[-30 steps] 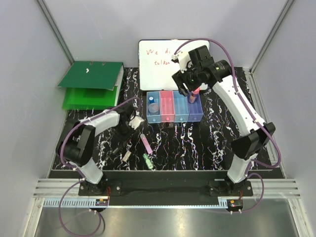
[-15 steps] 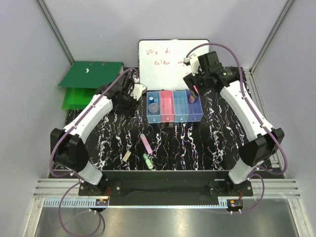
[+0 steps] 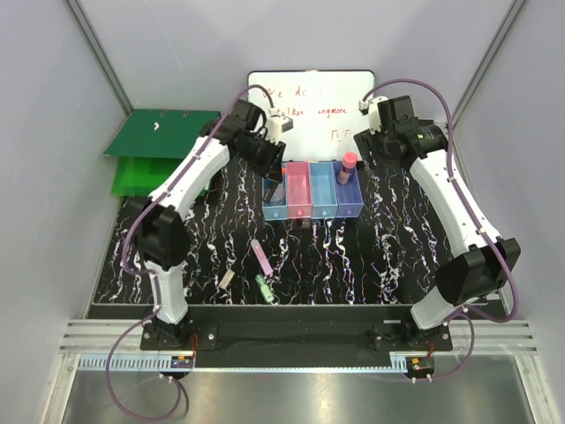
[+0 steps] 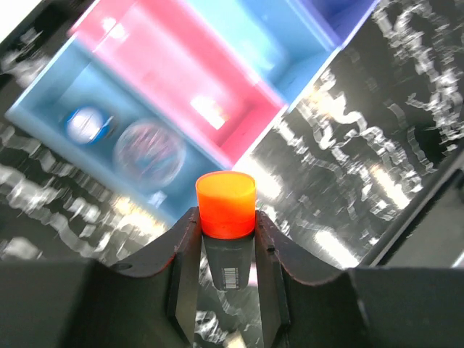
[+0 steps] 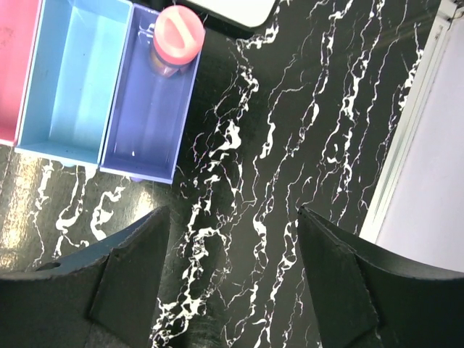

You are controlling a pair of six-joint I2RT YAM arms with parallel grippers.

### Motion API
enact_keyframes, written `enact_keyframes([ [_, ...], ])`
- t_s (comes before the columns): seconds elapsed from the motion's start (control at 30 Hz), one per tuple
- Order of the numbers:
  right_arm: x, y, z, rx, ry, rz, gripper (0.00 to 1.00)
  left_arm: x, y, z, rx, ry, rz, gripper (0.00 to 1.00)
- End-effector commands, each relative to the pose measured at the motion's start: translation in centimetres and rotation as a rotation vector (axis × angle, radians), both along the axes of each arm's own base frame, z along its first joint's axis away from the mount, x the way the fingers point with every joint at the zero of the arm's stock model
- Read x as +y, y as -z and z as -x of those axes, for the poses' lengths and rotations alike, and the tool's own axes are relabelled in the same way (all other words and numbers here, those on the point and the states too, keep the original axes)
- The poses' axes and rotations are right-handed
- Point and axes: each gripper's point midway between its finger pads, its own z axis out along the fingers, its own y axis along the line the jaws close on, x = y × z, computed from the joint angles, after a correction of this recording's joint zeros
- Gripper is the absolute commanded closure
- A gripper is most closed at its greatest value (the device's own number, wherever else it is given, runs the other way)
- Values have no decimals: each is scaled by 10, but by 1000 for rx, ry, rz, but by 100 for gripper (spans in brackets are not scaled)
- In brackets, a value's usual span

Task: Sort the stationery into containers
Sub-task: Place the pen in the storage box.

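Observation:
The pink bin [image 3: 299, 187] [image 4: 181, 75] is empty, so the left gripper will move there next from the bin with the blue-capped clear bottle and then go down.
The containers [image 3: 312, 190] are a row of four joined bins in front of the whiteboard. My left gripper [image 3: 272, 166] hangs over the left light blue bin [image 4: 43, 109], shut on an orange-red capped piece [image 4: 226, 205]. A blue-capped clear bottle [image 4: 87, 125] lies in that bin. A pink-capped tube [image 5: 177, 35] stands in the purple bin [image 5: 148, 109]. My right gripper [image 5: 232, 217] is open and empty, to the right of the purple bin over bare table. On the table lie a lilac stick [image 3: 261, 256], a green clip [image 3: 263, 287] and a grey-white block [image 3: 226, 279].
A whiteboard [image 3: 318, 106] with red writing lies behind the bins. A green ring binder [image 3: 163, 150] lies at the back left. The pink bin [image 4: 181, 65] and the second light blue bin [image 5: 72, 80] show nothing inside. A metal rail [image 5: 413, 123] edges the table on the right.
My left arm has swung from the front left up to the bins, carrying the orange-red piece. My right gripper has let go of the pink-capped tube in the purple bin and drawn back right.

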Motion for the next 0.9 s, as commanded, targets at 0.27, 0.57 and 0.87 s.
enact_keyframes([
  [0.27,-7,-31,-2,-113,22,-23,22,-72,-11,-46,-23,30,234,100],
  [0.57,-5,-29,2,-107,13,-41,22,-83,14,-81,-59,-45,245,100],
  [0.87,-3,-30,7,-107,1,-56,22,-81,54,-100,-58,-120,219,100],
])
